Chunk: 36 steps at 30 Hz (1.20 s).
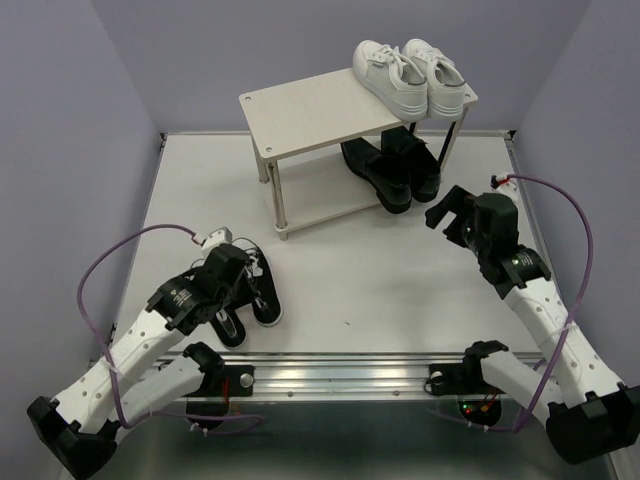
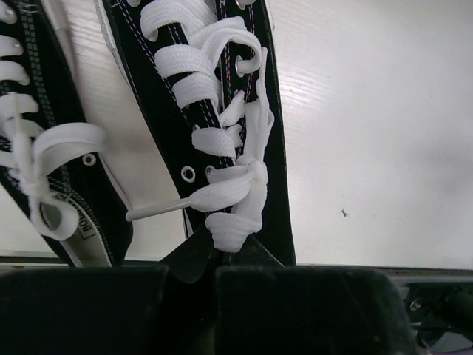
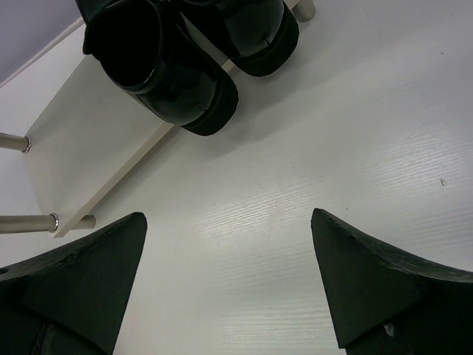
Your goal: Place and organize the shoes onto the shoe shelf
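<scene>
My left gripper carries the sneaker to the right in the top view and releases it next, since bare tabletop before the shelf (image 2: 344, 111) lies that way.
Two small black canvas sneakers (image 1: 266, 298) with white laces lie at the table's front left. My left gripper (image 1: 243, 284) sits on top of them. In the left wrist view it (image 2: 222, 255) is shut on the laces of one canvas sneaker (image 2: 279, 185), and the other sneaker (image 2: 44, 96) lies to its left. The shoe shelf (image 1: 300, 110) stands at the back centre. White sneakers (image 1: 410, 75) sit on the right of its top board. Black loafers (image 1: 395, 172) sit on the lower board and also show in the right wrist view (image 3: 166, 70). My right gripper (image 1: 447, 215) (image 3: 228, 222) is open and empty, just right of the loafers.
The shelf's left halves, top and bottom (image 3: 81, 148), are bare board. A thin shelf leg (image 1: 281, 205) stands at the front left corner. Purple cables loop from both arms. A metal rail (image 1: 340, 378) runs along the near table edge.
</scene>
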Motion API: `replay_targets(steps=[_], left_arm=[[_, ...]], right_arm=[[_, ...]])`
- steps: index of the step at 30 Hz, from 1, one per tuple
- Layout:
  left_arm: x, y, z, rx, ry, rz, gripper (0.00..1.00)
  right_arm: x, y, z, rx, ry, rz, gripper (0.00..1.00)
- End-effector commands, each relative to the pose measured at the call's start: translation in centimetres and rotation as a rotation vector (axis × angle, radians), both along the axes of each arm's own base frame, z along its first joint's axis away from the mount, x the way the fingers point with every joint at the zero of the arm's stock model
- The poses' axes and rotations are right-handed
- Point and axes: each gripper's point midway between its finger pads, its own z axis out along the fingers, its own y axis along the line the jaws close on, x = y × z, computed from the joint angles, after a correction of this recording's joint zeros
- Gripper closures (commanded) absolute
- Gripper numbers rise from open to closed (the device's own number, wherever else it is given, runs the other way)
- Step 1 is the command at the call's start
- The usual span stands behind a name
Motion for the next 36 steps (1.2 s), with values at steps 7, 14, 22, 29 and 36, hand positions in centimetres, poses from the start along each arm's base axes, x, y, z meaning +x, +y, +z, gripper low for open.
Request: replay_targets(steps=[7,14,22,29,36], left_arm=[[0.7,-12.3,2.3,-0.076,-0.105,-0.337,1.00],[3.0,-19.7,4.5,-0.194,-0.171,-0.386,1.00],[6.4,-21.7,-0.6,-0.157,-0.089,-0.114,1.00],[6.4,-26.0,-2.9,-0.113,-0.020,-0.165,0.95],[4.6,-29.0,-1.5,-0.117,-0.026,-0.295,0.46]], right_arm=[[-0.6,-1.5,2.2,-0.041,-0.051,-0.049,0.02],[-1.0,-1.4,1.8,-0.068,-0.020,-0.020,0.00],[-1.9,-1.4,1.1,-0.084,-0.002,0.008,0.00],[-2.5,-1.1,1.1,-0.094,0.010,0.045,0.00],[-3.0,0.6,0.1,-0.087,0.034,0.160,0.00]])
